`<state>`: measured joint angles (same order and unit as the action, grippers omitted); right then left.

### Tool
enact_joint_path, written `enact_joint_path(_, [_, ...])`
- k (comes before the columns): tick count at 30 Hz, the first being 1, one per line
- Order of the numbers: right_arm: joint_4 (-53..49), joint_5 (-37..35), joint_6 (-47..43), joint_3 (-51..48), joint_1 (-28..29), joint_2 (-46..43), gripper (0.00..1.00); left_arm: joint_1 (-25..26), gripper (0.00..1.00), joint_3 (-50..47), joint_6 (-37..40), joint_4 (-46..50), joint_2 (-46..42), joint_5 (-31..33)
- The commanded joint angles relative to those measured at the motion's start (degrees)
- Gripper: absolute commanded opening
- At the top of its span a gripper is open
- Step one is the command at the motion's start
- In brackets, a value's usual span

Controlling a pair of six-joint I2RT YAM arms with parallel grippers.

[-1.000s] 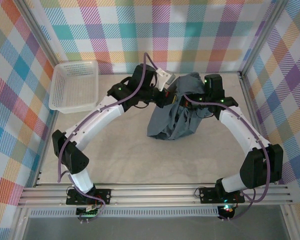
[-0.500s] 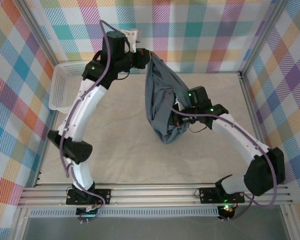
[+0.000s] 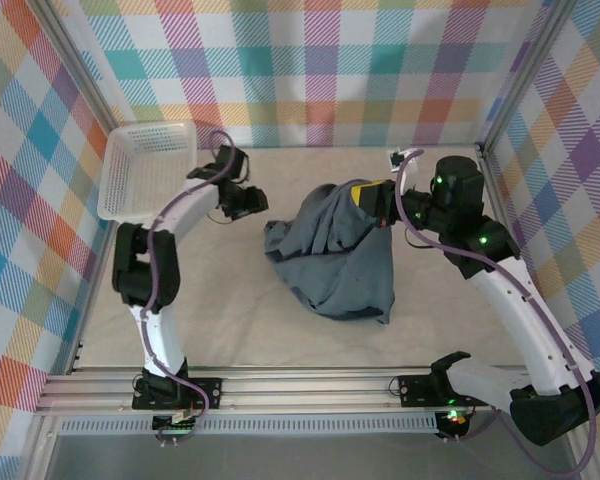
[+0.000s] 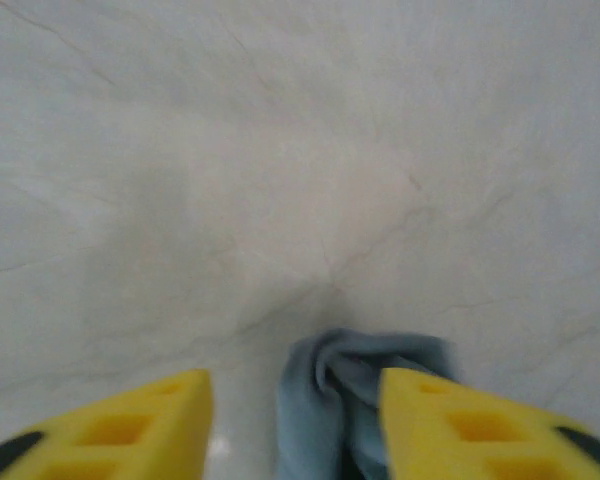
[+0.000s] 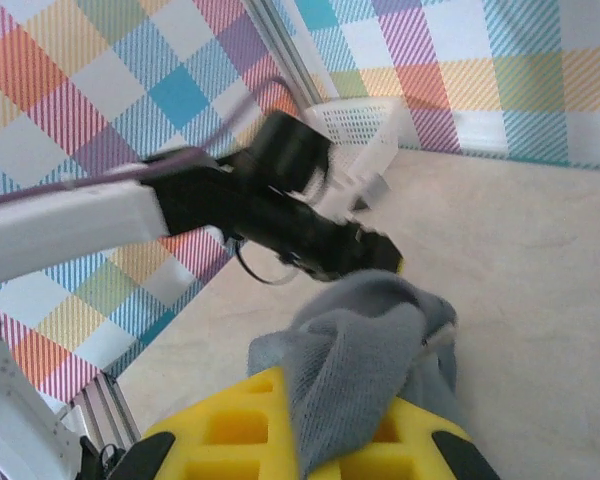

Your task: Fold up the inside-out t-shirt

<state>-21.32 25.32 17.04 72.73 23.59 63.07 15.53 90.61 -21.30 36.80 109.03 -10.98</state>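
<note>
Since the pinched fold is held up off the tabletop, I will lower my right gripper toward the heap, which lies below it, and release the cloth there.
The dark slate-grey t-shirt (image 3: 335, 262) hangs from my right gripper over the middle of the table. My right gripper (image 3: 368, 203) is at the shirt's back right edge, shut on a fold of the cloth. In the right wrist view the grey cloth (image 5: 365, 350) is pinched between the yellow fingers (image 5: 230, 430) of the gripper (image 5: 340, 425). My left gripper (image 3: 254, 203) hovers low just left of the shirt, open. In the left wrist view a bunched tip of cloth (image 4: 345, 390) shows between the spread jaws of the gripper (image 4: 295, 425), close to the right finger (image 4: 460, 420).
A white mesh basket (image 3: 148, 172) stands at the back left corner, also seen behind the left arm (image 5: 280, 215) in the right wrist view. Plaid walls and metal rails (image 3: 510, 90) close in the table. Bare beige table surface (image 3: 230, 320) lies in front of the shirt.
The left arm came down from high at the back and let go of the shirt. The shirt now hangs from the right gripper alone. The right gripper rose, still holding cloth.
</note>
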Motion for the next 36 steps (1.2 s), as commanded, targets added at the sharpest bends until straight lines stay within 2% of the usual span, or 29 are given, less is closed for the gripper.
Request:
enact_joint_path(1, [5.27,0.58,2.36,-1.45,-0.13,1.38,0.00,2.48,0.62,-0.43,-3.28,-5.00,-13.81,-8.96])
enact_joint_path(4, [7.04,1.78,3.91,-2.85,-0.13,2.52,0.00,7.78,0.66,-2.81,-4.52,-10.08,-17.64,-17.41])
enact_joint_path(8, [7.03,3.54,3.97,-1.86,-0.19,4.04,0.00,14.35,0.82,-7.85,-1.75,-16.23,-20.00,-25.17])
enact_joint_path(12, [7.75,6.59,4.53,-0.93,-0.26,5.03,0.00,16.32,0.96,-10.04,2.66,-14.26,-18.50,-21.76])
enact_joint_path(17, [6.83,7.55,5.03,0.36,-0.22,5.71,0.00,16.29,0.97,-10.42,5.41,-14.27,-14.98,-16.53])
enact_joint_path(18, [6.26,6.74,4.93,0.52,-0.29,5.67,0.00,16.27,0.90,-10.41,5.80,-14.72,-14.32,-17.07])
enact_joint_path(19, [5.49,5.99,5.00,0.65,-0.53,5.69,0.00,16.29,0.78,-10.36,6.09,-15.06,-13.96,-17.97])
enact_joint_path(20, [4.96,5.31,5.14,0.67,-0.86,5.74,0.00,16.29,0.60,-10.56,6.09,-15.51,-13.89,-18.63])
enact_joint_path(22, [3.41,3.71,5.91,0.34,-2.36,6.26,0.00,16.13,0.00,-11.14,4.82,-17.18,-15.00,-20.12])
enact_joint_path(24, [1.86,2.26,6.55,-0.56,-4.99,6.99,0.00,15.22,0.00,-11.90,1.65,-18.96,-17.44,-20.95])
enact_joint_path(26, [0.29,-0.68,5.13,-2.68,-7.59,8.37,0.00,12.86,0.00,-12.74,-5.12,-22.83,-20.87,-23.61])
enact_joint_path(29, [-1.96,-5.68,-2.51,-6.55,-10.05,13.99,0.06,9.95,0.00,-13.06,-16.65,-28.20,-24.87,-27.87])
enact_joint_path(31, [-3.85,-4.79,-8.20,-6.77,-10.17,18.88,0.10,9.69,0.00,-11.68,-20.51,-29.59,-25.59,-31.01])
enact_joint_path(34, [-4.19,-0.41,-7.94,-6.47,-10.18,20.48,0.22,9.48,0.00,-9.58,-22.58,-26.68,-25.84,-31.52])
enact_joint_path(36, [-3.60,-2.69,-6.66,-7.35,-10.08,16.52,0.36,9.41,0.00,-9.33,-24.08,-25.86,-25.73,-31.13])
